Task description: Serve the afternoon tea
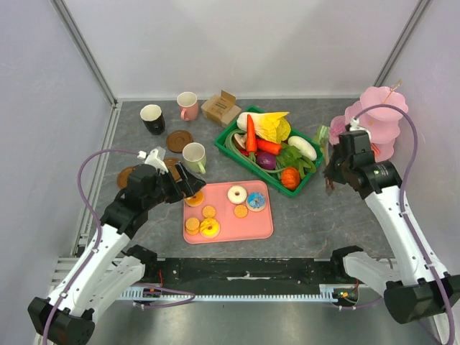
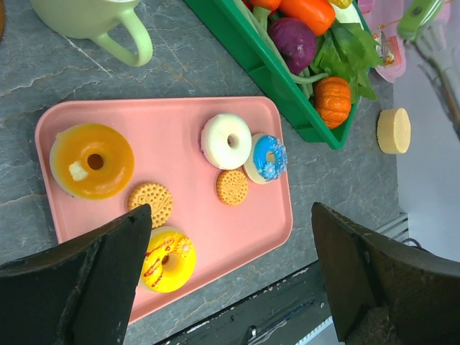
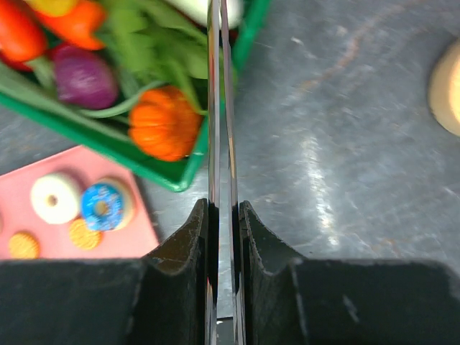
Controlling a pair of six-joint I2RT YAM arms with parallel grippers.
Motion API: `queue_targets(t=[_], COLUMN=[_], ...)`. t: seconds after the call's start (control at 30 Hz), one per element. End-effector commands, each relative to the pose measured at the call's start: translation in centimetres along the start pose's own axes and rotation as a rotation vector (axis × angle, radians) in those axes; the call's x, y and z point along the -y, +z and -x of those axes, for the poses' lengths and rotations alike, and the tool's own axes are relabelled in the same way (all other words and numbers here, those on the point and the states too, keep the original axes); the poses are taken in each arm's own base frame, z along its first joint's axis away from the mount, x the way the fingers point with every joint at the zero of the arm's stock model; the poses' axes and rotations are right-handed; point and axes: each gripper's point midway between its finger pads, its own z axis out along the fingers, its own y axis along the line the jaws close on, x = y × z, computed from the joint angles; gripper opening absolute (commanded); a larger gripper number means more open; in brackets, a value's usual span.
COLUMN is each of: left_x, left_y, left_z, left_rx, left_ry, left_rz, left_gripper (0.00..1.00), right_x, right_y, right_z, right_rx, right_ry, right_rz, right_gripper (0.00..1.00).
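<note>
My right gripper is going to move down, outward and to the right in the top view next and release there, because the upper plates stick out over the stand's lower level (image 1: 382,150).
A pink tray (image 1: 262,228) holds an orange donut (image 2: 92,159), a white donut (image 2: 226,141), a blue donut (image 2: 268,157), a yellow donut (image 2: 167,259) and round biscuits (image 2: 152,203). My left gripper (image 1: 188,185) hovers open over the tray's left part, its jaws (image 2: 230,215) wide with nothing between them. A pale-green mug (image 1: 194,157) stands just behind it; the black mug (image 1: 152,118) and pink mug (image 1: 187,106) stand farther back by brown coasters (image 1: 180,140). My right gripper (image 1: 332,176) is shut on a thin shiny metal tool (image 3: 221,108), right of the basket.
A green basket (image 1: 251,167) of toy vegetables sits behind the tray, with a cardboard box (image 1: 221,108) behind it. A pink tiered stand (image 1: 377,122) stands at the far right. A pale round piece (image 2: 394,130) lies on the grey table beside the basket.
</note>
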Motion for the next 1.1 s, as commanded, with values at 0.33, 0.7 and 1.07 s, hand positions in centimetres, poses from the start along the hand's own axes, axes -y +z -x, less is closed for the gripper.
queue_targets(t=[0.33,0.7,1.07], left_x=[2.9,4.0,4.0], left_y=[0.5,0.3,0.7], left_z=[0.3,0.1,-0.5], left_rx=[0.006,-0.008,-0.023], left_ry=[-0.017,-0.009,-0.018], left_rz=[-0.169,-0.231,-0.251], left_gripper=[0.98,0.98,0.98], right_x=[11.8,15.4,17.2], right_y=[2.1,3.0,3.2], right_z=[-0.9,0.7,3.7], right_rx=[-0.064,-0.043,0.007], right_ry=[0.135,0.249,0.315], right_rz=[-0.231,-0.33,-0.366], right_gripper=[0.04,0.04,0.05])
